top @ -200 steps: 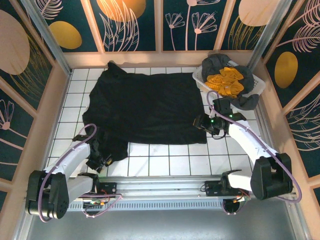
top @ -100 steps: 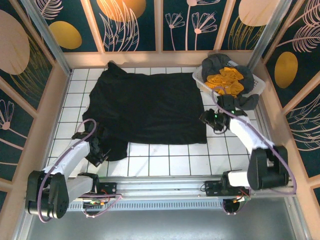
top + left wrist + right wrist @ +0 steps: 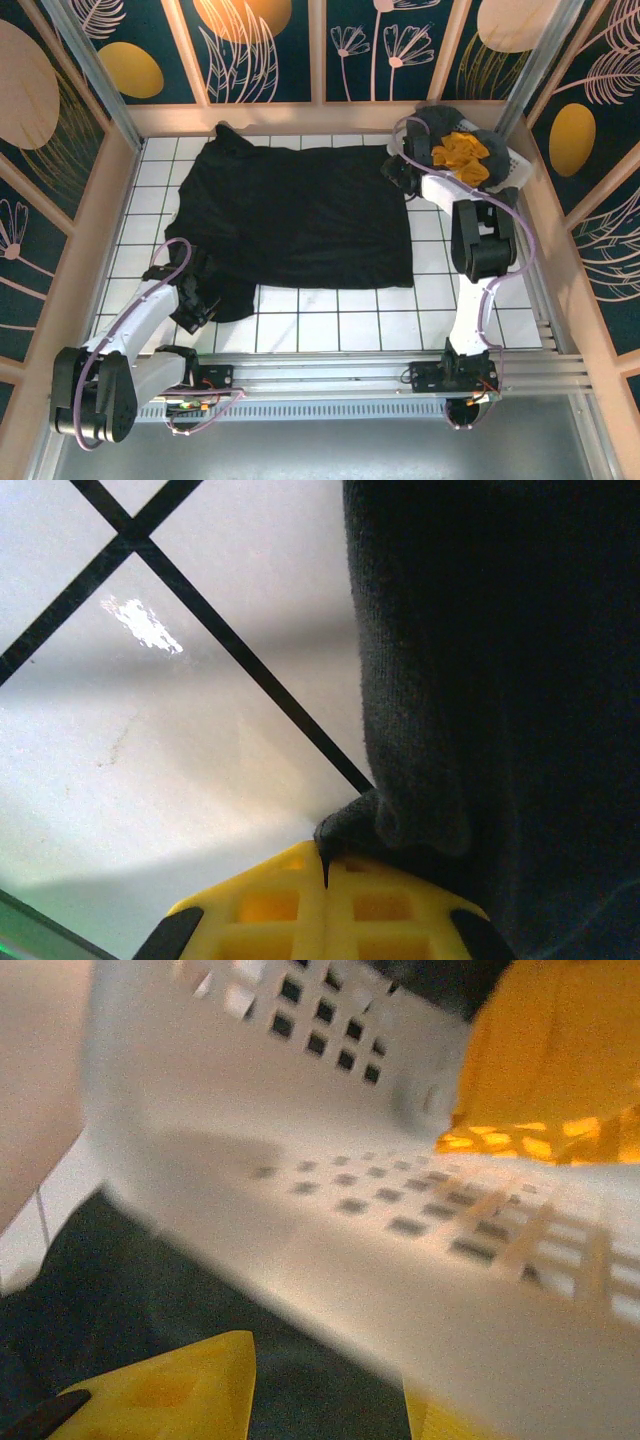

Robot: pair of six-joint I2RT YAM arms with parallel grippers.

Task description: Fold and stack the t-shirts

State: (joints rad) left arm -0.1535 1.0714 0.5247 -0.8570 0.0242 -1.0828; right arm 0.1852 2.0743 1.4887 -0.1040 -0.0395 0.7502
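Note:
My right gripper needs to move back from the basket (image 3: 512, 163) next and go down onto the shirt's free near corner (image 3: 408, 282), because the basket's side crowds the shirt's far corner.
A large black t-shirt (image 3: 300, 215) lies spread flat on the white tiled table. My left gripper (image 3: 195, 300) is at its near left corner, shut on a small fold of the black cloth (image 3: 345, 830). My right gripper (image 3: 395, 172) is at the shirt's far right corner, hard against the white lattice basket (image 3: 512, 163). Its yellow fingers (image 3: 160, 1390) stand apart over black cloth (image 3: 300, 1380), gripping nothing. A mustard-yellow t-shirt (image 3: 460, 155) and a dark grey t-shirt (image 3: 430, 125) lie bunched in the basket.
The basket wall (image 3: 300, 1160) rises right in front of the right fingers, with mustard cloth (image 3: 550, 1060) above it. Wooden walls ring the table. Bare tiles (image 3: 400, 320) run along the near edge, in front of the arm bases.
The left gripper has shut on the black shirt's near left corner. The right arm has swung from the shirt's right edge up to its far right corner by the basket.

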